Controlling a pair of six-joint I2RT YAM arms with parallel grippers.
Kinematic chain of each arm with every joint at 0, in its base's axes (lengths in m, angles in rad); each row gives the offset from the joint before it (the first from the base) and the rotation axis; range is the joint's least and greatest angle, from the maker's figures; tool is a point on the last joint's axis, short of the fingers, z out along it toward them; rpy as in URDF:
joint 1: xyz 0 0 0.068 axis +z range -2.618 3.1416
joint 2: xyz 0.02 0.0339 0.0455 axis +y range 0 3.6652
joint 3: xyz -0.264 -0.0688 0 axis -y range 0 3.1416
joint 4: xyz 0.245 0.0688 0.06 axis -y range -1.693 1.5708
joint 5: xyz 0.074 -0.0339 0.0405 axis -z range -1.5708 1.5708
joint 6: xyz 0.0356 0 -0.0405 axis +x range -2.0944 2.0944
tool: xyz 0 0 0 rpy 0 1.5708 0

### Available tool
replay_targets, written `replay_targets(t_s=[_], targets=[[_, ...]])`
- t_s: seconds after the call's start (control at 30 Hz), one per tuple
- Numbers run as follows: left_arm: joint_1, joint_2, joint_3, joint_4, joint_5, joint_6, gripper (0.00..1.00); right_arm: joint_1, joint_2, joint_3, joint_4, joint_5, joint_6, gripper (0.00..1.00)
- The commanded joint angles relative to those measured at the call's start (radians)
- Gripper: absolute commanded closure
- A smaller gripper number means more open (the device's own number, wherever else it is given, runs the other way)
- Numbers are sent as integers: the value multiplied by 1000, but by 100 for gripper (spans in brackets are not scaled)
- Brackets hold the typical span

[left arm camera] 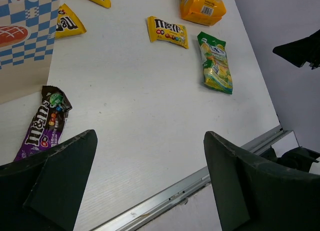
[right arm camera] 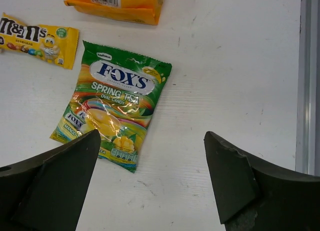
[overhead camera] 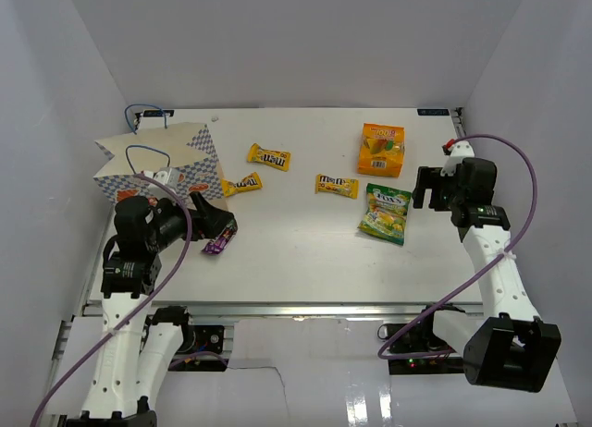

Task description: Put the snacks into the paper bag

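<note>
My left gripper should lower and turn onto the middle of the purple bar, because the bar is still outside its finger gap.
The paper bag stands at the far left, white with blue checks; its side shows in the left wrist view. Three yellow packets lie mid-table. The orange pouch and the green-yellow pouch lie at the right. The purple bar lies in front of the bag. My left gripper is open and empty high above the bar, which sits left of its fingers. My right gripper is open and empty, right of the green-yellow pouch.
White walls close in the table on the left, back and right. A metal rail runs along the near edge. The right table edge is close to my right gripper.
</note>
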Motion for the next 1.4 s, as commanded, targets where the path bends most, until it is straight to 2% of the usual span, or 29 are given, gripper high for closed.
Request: replay_targets(t_s=[0.0,0.1,0.2,0.3,0.33,0.4,0.43,0.47,0.5,0.53,0.57,0.63,0.77,0.87,1.1,1.37], targets=[[2,20,9,-21,-17,-17,2,-3,-17,56,3,-100,-27,10],[-10,47,15,-55,-56,-63,2,-3,-15,71,-23,-215,-142,10],[-55,59,25,-104,-198,-129,2,-2,-15,86,-86,-445,-304,10],[-134,85,40,-140,-315,-178,2,0,-8,103,-165,-551,-439,10],[-197,95,42,-160,-400,-192,2,0,-5,106,-216,-612,-481,10],[-275,139,42,-173,-497,-252,2,3,14,115,-263,-640,-562,10],[-358,159,43,-183,-537,-276,2,4,18,114,-278,-659,-584,10],[-399,187,48,-187,-653,-319,2,4,18,109,-313,-680,-614,10],[-444,217,55,-190,-703,-331,2,4,15,105,-333,-700,-686,10],[-532,292,80,-209,-764,-347,2,4,11,82,-330,-709,-682,10],[-568,332,94,-217,-883,-358,2,3,-1,68,-300,-714,-671,10],[-628,459,129,-222,-977,-345,2,3,-5,39,-307,-780,-729,9],[-648,627,172,-222,-1036,-301,2,3,8,33,-297,-815,-760,4],[-648,682,192,-233,-1103,-247,2,0,15,33,-295,-808,-779,2],[-648,731,175,-205,-1170,35,2,-5,41,33,-266,-830,-763,0],[-599,774,74,-9,-1032,371,4,-11,67,51,-248,-827,-759,0]])
